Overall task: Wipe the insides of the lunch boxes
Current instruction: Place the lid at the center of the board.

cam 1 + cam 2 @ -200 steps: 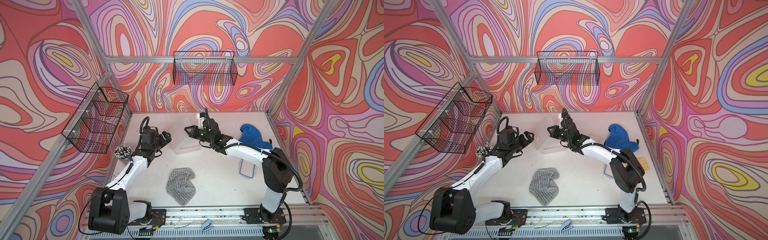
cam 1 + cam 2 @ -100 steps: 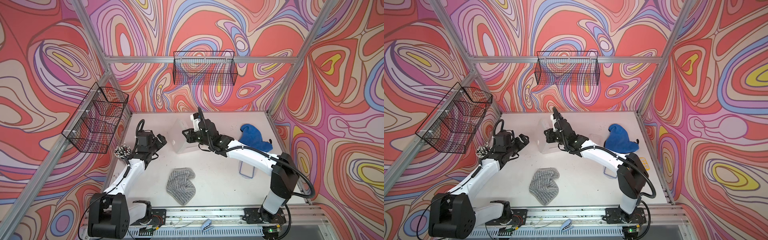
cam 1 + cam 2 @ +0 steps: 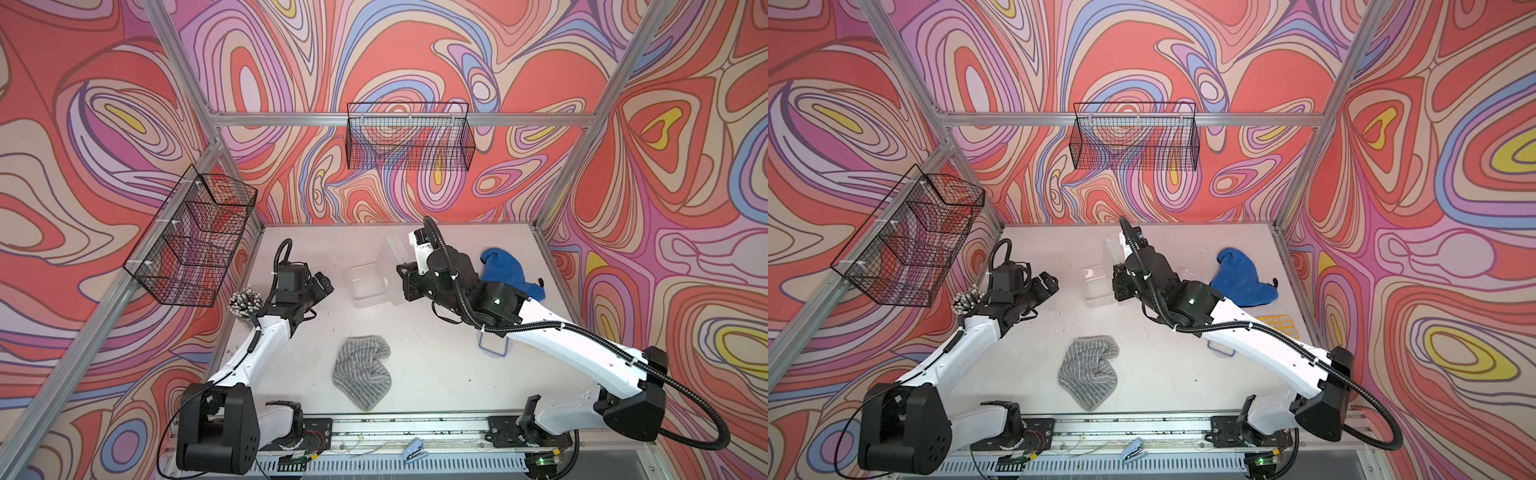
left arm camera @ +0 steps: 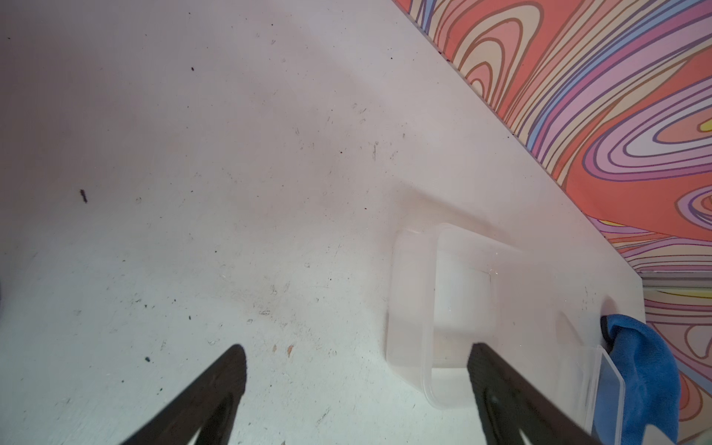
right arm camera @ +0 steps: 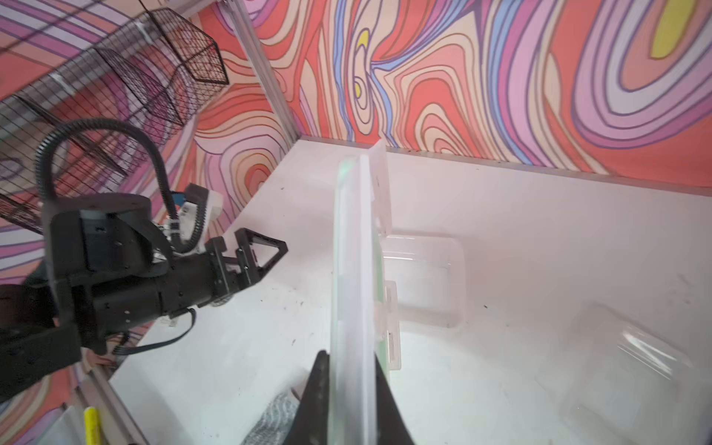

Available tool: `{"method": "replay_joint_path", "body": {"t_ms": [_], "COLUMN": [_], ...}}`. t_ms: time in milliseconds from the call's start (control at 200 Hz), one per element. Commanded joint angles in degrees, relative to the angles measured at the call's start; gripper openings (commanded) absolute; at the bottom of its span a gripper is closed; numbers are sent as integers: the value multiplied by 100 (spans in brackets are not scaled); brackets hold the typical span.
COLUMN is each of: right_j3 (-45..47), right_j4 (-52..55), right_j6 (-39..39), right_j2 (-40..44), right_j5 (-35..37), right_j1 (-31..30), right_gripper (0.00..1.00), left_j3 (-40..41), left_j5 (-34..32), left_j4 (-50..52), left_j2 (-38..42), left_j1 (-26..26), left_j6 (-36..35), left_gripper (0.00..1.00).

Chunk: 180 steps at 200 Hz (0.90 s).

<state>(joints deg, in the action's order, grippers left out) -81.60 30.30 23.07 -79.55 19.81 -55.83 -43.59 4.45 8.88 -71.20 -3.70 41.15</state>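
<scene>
Next, my right gripper moves the lid back and down and lets go of it on the clear tabletop beside the grey cloth.
The large clear lunch box (image 3: 368, 286) (image 3: 1098, 286) (image 4: 454, 308) (image 5: 424, 281) sits open at the back middle of the table. My right gripper (image 3: 405, 282) (image 3: 1121, 286) (image 5: 350, 362) is shut on its green-rimmed lid (image 3: 390, 255) (image 5: 354, 250), which stands on edge just right of the box. To the box's left, my left gripper (image 3: 324, 286) (image 3: 1048, 284) (image 4: 358, 356) is open and empty. The small clear lunch box (image 3: 1190, 272) (image 5: 632, 366) lies behind the right arm. A grey striped cloth (image 3: 361, 374) (image 3: 1088, 370) lies at the front middle.
A blue cloth (image 3: 507, 270) lies at the back right. A blue-rimmed lid (image 3: 492, 349) shows under the right arm, with a yellow calculator (image 3: 1277, 326) beside it. A bundle of white-tipped sticks (image 3: 245, 301) stands at the left edge. Wire baskets (image 3: 409, 137) hang on the walls.
My right gripper has lifted the green-rimmed lid off the large lunch box and turned it upright. My left gripper has drawn back a little from the box, still open.
</scene>
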Motion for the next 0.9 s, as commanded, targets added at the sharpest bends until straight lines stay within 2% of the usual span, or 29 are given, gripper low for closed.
{"method": "replay_joint_path", "body": {"t_ms": [0, 140, 235, 581, 896], "right_j3": [-180, -452, -517, -20, 470], "right_j4": [1545, 2635, 3124, 3808, 4001], "right_j6": [-10, 444, 760, 1954, 2736], "right_j2": [-152, -495, -742, -1890, -2587], "right_j5": [1419, 2501, 2873, 2541, 2191], "right_j1": [-348, -914, -1232, -1880, -2011], "right_gripper": [0, 0, 0, 0, 0], "left_j3": [-193, -289, -299, -360, -308], "left_j5": [-65, -300, -359, -638, -699], "left_j4": [149, 225, 238, 429, 480], "left_j2": [-170, -259, -285, -248, -210], "left_j1": [-62, -265, -306, -306, -304], "left_j6": [-85, -154, -186, -337, -396], "left_gripper": [92, 92, 93, 94, 95]}}
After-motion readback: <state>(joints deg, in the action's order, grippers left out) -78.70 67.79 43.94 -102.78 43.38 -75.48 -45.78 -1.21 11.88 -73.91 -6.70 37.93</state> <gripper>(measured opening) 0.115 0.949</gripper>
